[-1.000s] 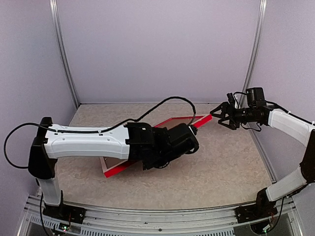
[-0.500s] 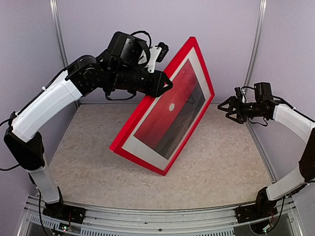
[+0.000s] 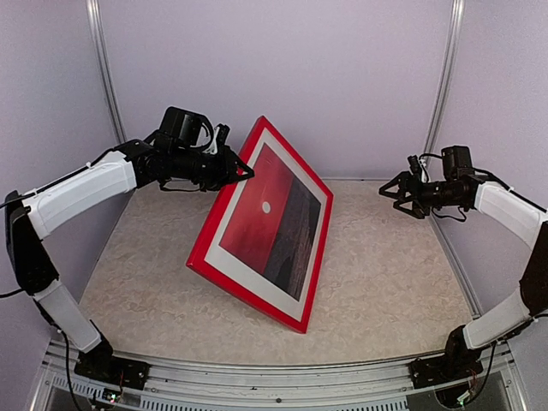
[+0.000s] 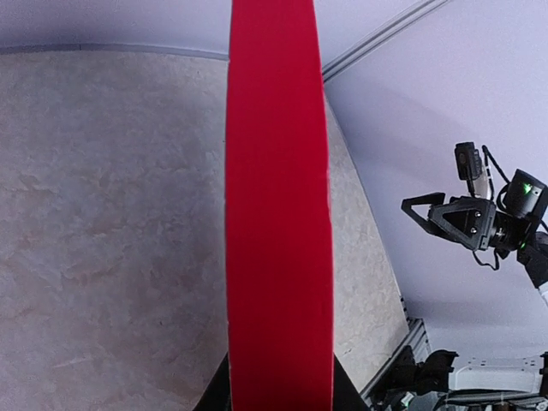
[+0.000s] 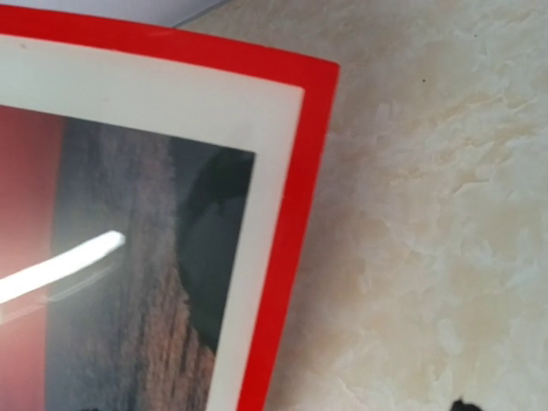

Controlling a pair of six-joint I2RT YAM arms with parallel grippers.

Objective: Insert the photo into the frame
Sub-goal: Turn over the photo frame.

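Note:
The frame still stands tilted up, so I should lower its held edge down toward the bare tabletop below with my left gripper and release it.
The red frame (image 3: pixel 244 295) stands tilted on its lower edge on the table, front face toward the camera. The photo (image 3: pixel 274 224), half red with a white dot and half dark, sits inside it behind a white mat (image 3: pixel 257 287). My left gripper (image 3: pixel 247 171) is shut on the frame's upper left edge. In the left wrist view the red edge (image 4: pixel 278 214) runs between the dark fingers (image 4: pixel 347 396). My right gripper (image 3: pixel 392 193) is open and empty in the air, right of the frame. The right wrist view shows the frame's corner (image 5: pixel 295 231), mat (image 5: pixel 171 94) and photo (image 5: pixel 120 282).
The beige mottled table top (image 3: pixel 394 282) is bounded by grey walls and metal posts (image 3: pixel 441 94) at the back corners. The right arm shows in the left wrist view (image 4: pixel 479 227).
The frame was held up edge-on behind my left arm, was turned to face the camera, and now leans lower and further left, with the left arm drawn back left. The right gripper pulled slightly right.

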